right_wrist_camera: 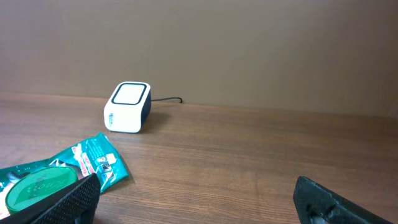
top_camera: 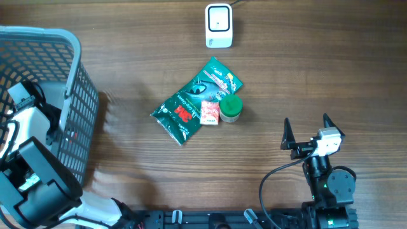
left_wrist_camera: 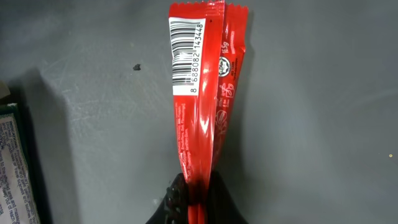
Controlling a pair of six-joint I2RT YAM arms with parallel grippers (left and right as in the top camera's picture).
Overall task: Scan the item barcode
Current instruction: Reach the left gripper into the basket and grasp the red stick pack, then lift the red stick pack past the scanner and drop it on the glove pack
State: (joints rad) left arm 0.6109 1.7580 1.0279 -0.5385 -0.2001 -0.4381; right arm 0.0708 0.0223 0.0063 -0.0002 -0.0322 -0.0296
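The left gripper will next go up above the basket, move across toward the middle of the table, then go down and let go of the red packet on the green packet.
In the left wrist view, a red snack packet (left_wrist_camera: pixel 199 93) points away from the camera over the grey basket floor (left_wrist_camera: pixel 93 124). Its white barcode label (left_wrist_camera: pixel 187 56) faces the camera near the far end. My left gripper (left_wrist_camera: pixel 198 202) is shut on the packet's near end. From overhead, the left arm (top_camera: pixel 25 127) reaches into the grey basket (top_camera: pixel 76 70) and its fingers are hidden. The white scanner (top_camera: pixel 219 25) stands at the far middle of the table and also shows as scanner (right_wrist_camera: pixel 127 107). My right gripper (top_camera: pixel 306 122) stands open and holds nothing, raised well above the wood at the near right.
A green packet (top_camera: pixel 197 98), a small red and white box (top_camera: pixel 210 112) and a green round tub (top_camera: pixel 230 108) lie together mid-table, left of the right gripper (right_wrist_camera: pixel 196 199). A green-printed box (left_wrist_camera: pixel 12 162) lies in the basket beside the red packet.
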